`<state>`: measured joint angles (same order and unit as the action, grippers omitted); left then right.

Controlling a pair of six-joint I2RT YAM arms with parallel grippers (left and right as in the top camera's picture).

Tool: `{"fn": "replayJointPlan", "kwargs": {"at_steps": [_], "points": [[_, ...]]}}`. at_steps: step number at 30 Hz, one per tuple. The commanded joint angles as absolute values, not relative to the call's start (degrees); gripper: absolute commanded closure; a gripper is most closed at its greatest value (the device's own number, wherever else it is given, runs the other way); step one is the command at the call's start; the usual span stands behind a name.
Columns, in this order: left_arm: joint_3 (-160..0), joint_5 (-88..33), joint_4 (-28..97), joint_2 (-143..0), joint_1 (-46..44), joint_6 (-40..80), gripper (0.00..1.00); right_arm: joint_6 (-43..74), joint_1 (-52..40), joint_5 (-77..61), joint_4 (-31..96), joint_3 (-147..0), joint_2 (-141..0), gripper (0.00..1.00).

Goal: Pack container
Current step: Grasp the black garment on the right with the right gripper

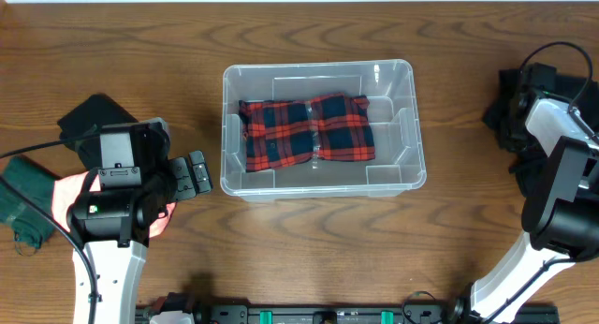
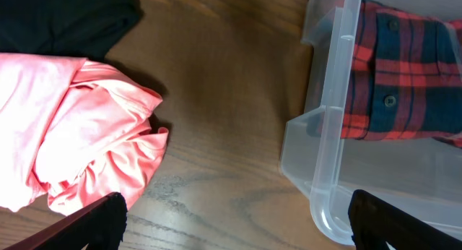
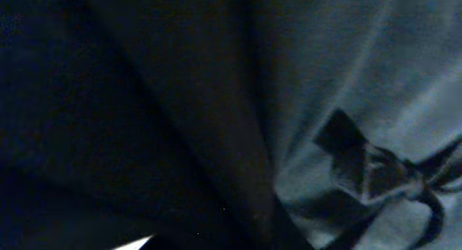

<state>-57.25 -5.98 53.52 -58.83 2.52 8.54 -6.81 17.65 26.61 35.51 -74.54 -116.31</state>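
The dark garment goes up in my right gripper next, then down onto the shirt, since the container (image 1: 320, 68) holds only the plaid shirt.
The clear plastic container (image 1: 320, 68) stands at the table's middle. A folded red and dark-blue plaid shirt (image 1: 307, 129) lies in it. My left gripper (image 1: 194, 174) is open and empty, just left of the container's near-left corner. In the left wrist view its fingers (image 2: 238, 228) straddle bare wood, with the container's rim (image 2: 330, 141) and the plaid shirt (image 2: 404, 76) at the right. A crumpled pink garment (image 2: 79, 127) lies at the left. My right gripper (image 1: 513, 107) holds a dark garment (image 3: 144, 98) at the far right, and its fingers are hidden.
A black garment (image 1: 94, 116) lies at the left and also shows in the left wrist view (image 2: 65, 19). The pink garment (image 1: 64, 195) lies partly under my left arm. A dark green garment (image 1: 19, 207) is at the left edge.
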Motion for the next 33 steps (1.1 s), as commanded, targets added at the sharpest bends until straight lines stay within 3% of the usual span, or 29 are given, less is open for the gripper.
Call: {"fn": "replayJointPlan", "kwargs": {"at_steps": [1, 11, 18, 26, 33], "points": [[-58.2, -5.3, 53.5, -59.2, 2.5, 7.6, 0.02, -4.3, 17.0, 19.0, 37.2, -72.6, -117.9, 0.96], [-58.2, -5.3, 53.5, -59.2, 2.5, 7.6, 0.02, -8.4, 6.5, 12.6, 38.5, -76.2, -94.0, 0.99], [-58.2, -5.3, 53.5, -59.2, 2.5, 7.6, 0.02, -17.9, -8.6, 2.2, 37.1, -76.2, -80.4, 0.99], [-58.2, -5.3, 53.5, -59.2, 2.5, 7.6, 0.02, -22.2, -28.0, 1.7, 39.6, -76.0, -82.0, 0.99], [-58.2, -5.3, 53.5, -59.2, 2.5, 7.6, 0.02, -22.1, -35.9, 1.7, 48.0, -76.0, -90.3, 0.99]]}}
